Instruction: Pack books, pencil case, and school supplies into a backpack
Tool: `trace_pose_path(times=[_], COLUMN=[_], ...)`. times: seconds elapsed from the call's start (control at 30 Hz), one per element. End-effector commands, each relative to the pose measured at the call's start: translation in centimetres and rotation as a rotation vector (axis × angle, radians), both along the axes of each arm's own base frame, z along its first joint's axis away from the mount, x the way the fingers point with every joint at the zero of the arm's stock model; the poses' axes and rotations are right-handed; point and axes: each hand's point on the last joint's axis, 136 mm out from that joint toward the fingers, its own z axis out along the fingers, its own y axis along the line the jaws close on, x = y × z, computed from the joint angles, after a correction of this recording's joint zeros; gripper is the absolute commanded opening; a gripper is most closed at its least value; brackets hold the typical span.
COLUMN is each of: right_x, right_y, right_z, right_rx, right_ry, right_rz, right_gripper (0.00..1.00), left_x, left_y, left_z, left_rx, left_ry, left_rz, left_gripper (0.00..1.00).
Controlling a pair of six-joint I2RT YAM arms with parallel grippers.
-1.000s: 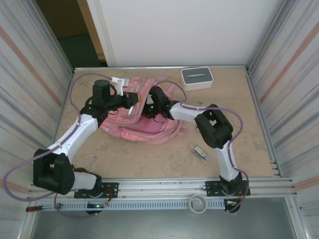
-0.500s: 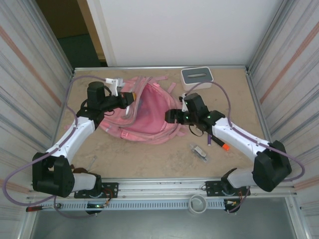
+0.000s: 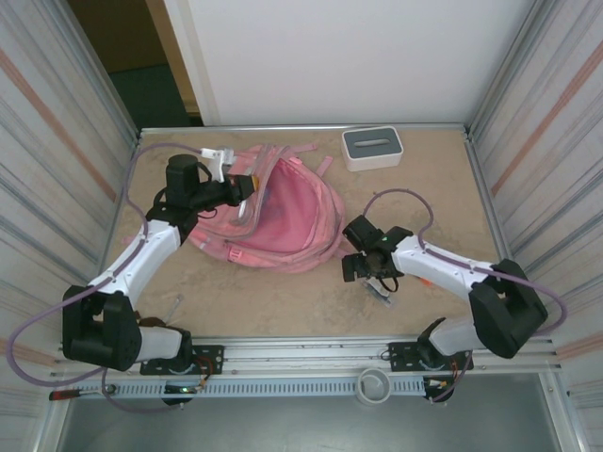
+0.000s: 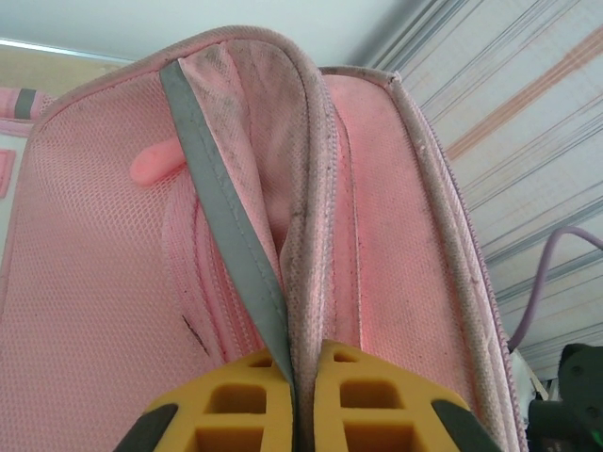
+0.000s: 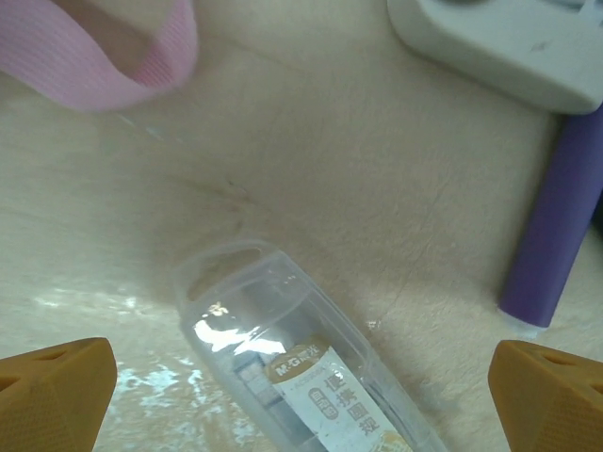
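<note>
I need to lower my right gripper around the labelled body of the clear packet next and then close it, because the packet is still lying on the table below my wide-open fingers.
The pink backpack point(image 3: 287, 215) lies at the table's middle back with its mouth held open. My left gripper point(image 3: 247, 188) is shut on its rim; in the left wrist view the yellow pads point(image 4: 236, 400) pinch the pink fabric and a grey strip of the backpack point(image 4: 377, 217). My right gripper point(image 3: 364, 267) hangs open just over a clear packet point(image 3: 382, 290). In the right wrist view that packet point(image 5: 301, 358) lies between the wide-apart fingertips point(image 5: 57, 381), untouched. A dark purple stick point(image 5: 556, 226) lies beside it. Books and pencil case are out of view.
A white box with a grey slotted top point(image 3: 372, 146) stands at the back right. A pink strap point(image 5: 122, 47) trails onto the table near the packet. A small clear piece point(image 3: 174, 305) lies at the front left. Striped, curtain-like walls close in both sides.
My right arm has drawn out of the backpack's mouth, swung to the near right and dropped over the packet, its jaws opening wide. The left gripper has kept its hold.
</note>
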Motion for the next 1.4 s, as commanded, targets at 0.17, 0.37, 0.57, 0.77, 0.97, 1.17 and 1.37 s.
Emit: trace_pose_path(times=[0.17, 0.37, 0.57, 0.77, 0.97, 1.17, 1.37], right_x=[-1.8, -3.7, -4.4, -3.3, -1.5, 3.5, 9.5], right_y=[-0.4, 0.5, 1.4, 3.2, 3.8, 7.0, 14.3], right_z=[-3.0, -3.8, -3.9, -3.0, 0.7, 9.2, 16.0], right_rx=[-0.085, -0.017, -0.009, 0.033, 0.103, 0.475, 0.8], right_ry=[0.095, 0.159, 0.169, 0.132, 0.026, -0.229, -0.375], right_rz=[-0.014, -0.007, 0.018, 0.042, 0.028, -0.012, 0.036], right_gripper=[1.0, 0.9, 0.61, 0.41, 0.32, 0.3, 0.31], left_x=[0.9, 0.8, 0.6, 0.5, 0.6, 0.6, 0.3], left_y=[0.7, 0.6, 0.6, 0.5, 0.4, 0.3, 0.3], left_z=[0.2, 0.1, 0.1, 0.1, -0.1, 0.2, 1.1], left_rx=[-0.006, -0.015, -0.018, -0.02, -0.025, -0.036, -0.048], left_ry=[-0.043, -0.037, -0.037, -0.034, -0.028, -0.031, -0.045], left_rz=[0.014, 0.006, 0.004, 0.002, -0.003, -0.011, -0.014], left_gripper=[0.0, 0.0, 0.0, 0.0, 0.0, 0.0, 0.0])
